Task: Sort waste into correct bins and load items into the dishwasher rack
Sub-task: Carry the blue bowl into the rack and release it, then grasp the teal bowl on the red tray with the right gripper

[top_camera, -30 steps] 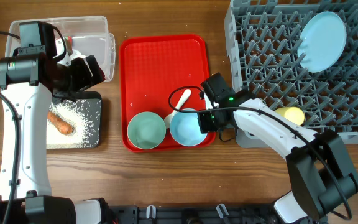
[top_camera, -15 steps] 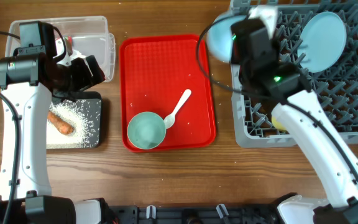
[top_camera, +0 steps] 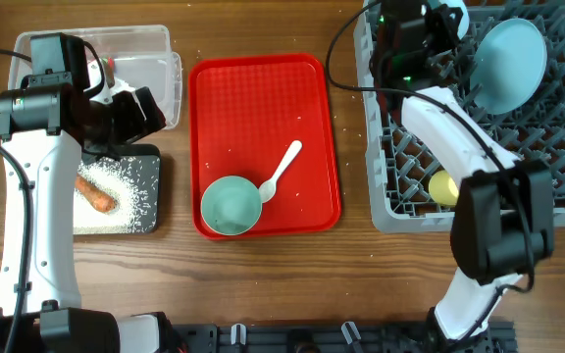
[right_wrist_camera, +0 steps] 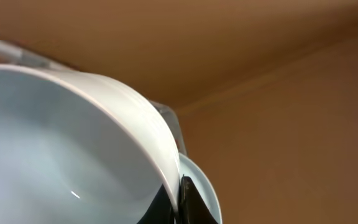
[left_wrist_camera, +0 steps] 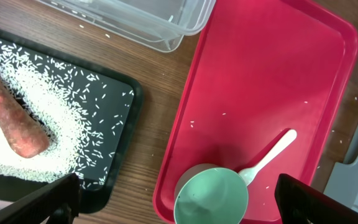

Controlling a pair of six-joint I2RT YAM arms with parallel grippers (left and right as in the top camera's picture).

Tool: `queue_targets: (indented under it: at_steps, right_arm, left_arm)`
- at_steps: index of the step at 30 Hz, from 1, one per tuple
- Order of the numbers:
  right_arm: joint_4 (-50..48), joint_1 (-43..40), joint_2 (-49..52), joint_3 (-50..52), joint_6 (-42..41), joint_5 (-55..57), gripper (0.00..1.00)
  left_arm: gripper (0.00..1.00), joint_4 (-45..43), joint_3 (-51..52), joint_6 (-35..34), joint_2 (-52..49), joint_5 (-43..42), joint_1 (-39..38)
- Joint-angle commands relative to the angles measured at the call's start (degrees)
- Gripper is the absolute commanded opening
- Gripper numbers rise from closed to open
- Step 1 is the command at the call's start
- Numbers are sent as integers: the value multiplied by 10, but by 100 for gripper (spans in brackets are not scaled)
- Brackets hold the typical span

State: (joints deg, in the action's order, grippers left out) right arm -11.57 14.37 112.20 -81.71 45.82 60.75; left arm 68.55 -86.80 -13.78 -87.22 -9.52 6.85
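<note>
I will next lower the bowl with my right gripper onto the rack's open wires by the red tray, clear of the plate [top_camera: 508, 64], and then let go of the bowl's rim.
My right gripper [top_camera: 437, 22] is over the far left part of the grey dishwasher rack [top_camera: 410, 186]. In the right wrist view it [right_wrist_camera: 180, 200] is shut on the rim of a pale blue bowl [right_wrist_camera: 61, 143], with the pale blue plate [right_wrist_camera: 205, 193] just behind. The plate [top_camera: 508, 64] stands upright in the rack, and the yellow cup [top_camera: 444, 186] lies in it. The other bowl [top_camera: 231, 206] and the white spoon [top_camera: 282, 172] are on the red tray. My left gripper [left_wrist_camera: 176, 190] is open and empty, high above them. The carrot [top_camera: 96, 193] and rice lie in the black tray [top_camera: 151, 196].
The clear tub [top_camera: 150, 69] stands behind the black tray, with a bit of red wrapper [top_camera: 112, 69] showing in it. The red tray [top_camera: 263, 98] lies between the bins and the rack. A few rice grains lie on the red tray.
My right gripper lifted the pale blue bowl off the red tray and carried it up to the rack's far left corner. The left arm has not moved.
</note>
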Motion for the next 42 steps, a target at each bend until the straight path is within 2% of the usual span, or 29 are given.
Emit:
queue_targets:
  at_steps: [1, 15, 16, 18, 19, 20, 22, 30, 35, 37, 39, 42]
  right_arm:
    - [-2, 2, 36, -2, 37, 22, 4]
    - [161, 44, 57, 1, -40, -38, 4]
    - [172, 47, 57, 1, -40, -38, 8]
    - [183, 54, 57, 1, -39, -38, 31]
    - [182, 64, 57, 1, -38, -38, 50]
    - [182, 70, 57, 1, -38, -38, 57]
    - [181, 84, 57, 1, -38, -38, 65]
    - [162, 128, 54, 0, -38, -34, 76]
    - [129, 129, 4, 0, -63, -34, 83]
    - [155, 137, -35, 0, -110, -49, 85]
    - [227, 156, -70, 0, -172, -107, 83]
    - [372, 184, -107, 0, -281, -320, 81]
  left_arm:
    - [100, 0, -4, 10, -3, -5, -2]
    - [100, 0, -4, 10, -3, -5, -2]
    - [100, 0, -4, 10, -3, -5, -2]
    - [100, 0, -4, 10, -3, -5, -2]
    - [100, 0, -4, 10, -3, -5, -2]
    - [100, 0, -4, 10, -3, -5, -2]
    - [100, 0, -4, 10, -3, -5, -2]
    - [100, 0, -4, 10, -3, -5, -2]
    - [100, 0, -4, 10, -3, -5, -2]
    - [100, 0, -4, 10, -3, -5, -2]
    - [100, 0, -4, 10, -3, -5, -2]
    - [100, 0, -4, 10, -3, -5, -2]
